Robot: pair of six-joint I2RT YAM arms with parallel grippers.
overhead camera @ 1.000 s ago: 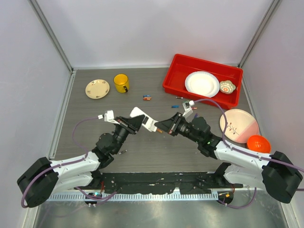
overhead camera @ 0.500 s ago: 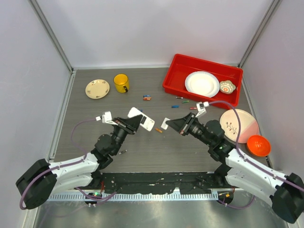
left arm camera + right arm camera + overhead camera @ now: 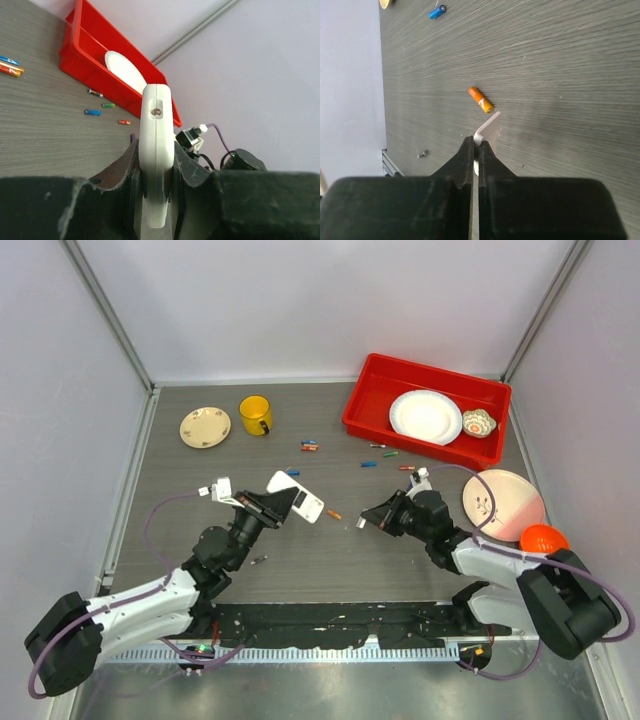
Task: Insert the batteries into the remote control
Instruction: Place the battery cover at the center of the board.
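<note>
The tabletop beside the orange battery is bare, so I will lower my right gripper straight to it and let go of the thin white cover piece (image 3: 490, 129) there.
My left gripper (image 3: 275, 502) is shut on the remote control (image 3: 296, 496), a flat white handset held edge-on above the table. In the left wrist view the remote control (image 3: 156, 115) stands between both fingers of the gripper (image 3: 156, 147). My right gripper (image 3: 366, 520) is low over the table, shut on a thin white cover piece (image 3: 490, 129) that pokes past its tips (image 3: 475, 142). An orange battery (image 3: 481, 99) lies just beyond the piece. Other batteries (image 3: 309, 446) are scattered farther back, some near the red bin (image 3: 381, 447). A blue battery (image 3: 438, 11) lies far ahead.
A red bin (image 3: 365, 400) at the back right holds a white plate (image 3: 425, 416) and a small patterned bowl (image 3: 479, 422). A yellow mug (image 3: 255, 415) and small plate (image 3: 205, 426) sit back left. A pink-white plate (image 3: 503, 502) and orange bowl (image 3: 543, 539) lie right. A small grey battery (image 3: 258, 560) lies near the left arm.
The right gripper has drawn away from the remote to the right and come down to the table, the white cover piece in its jaws. The left gripper still holds the remote, shifted slightly left.
</note>
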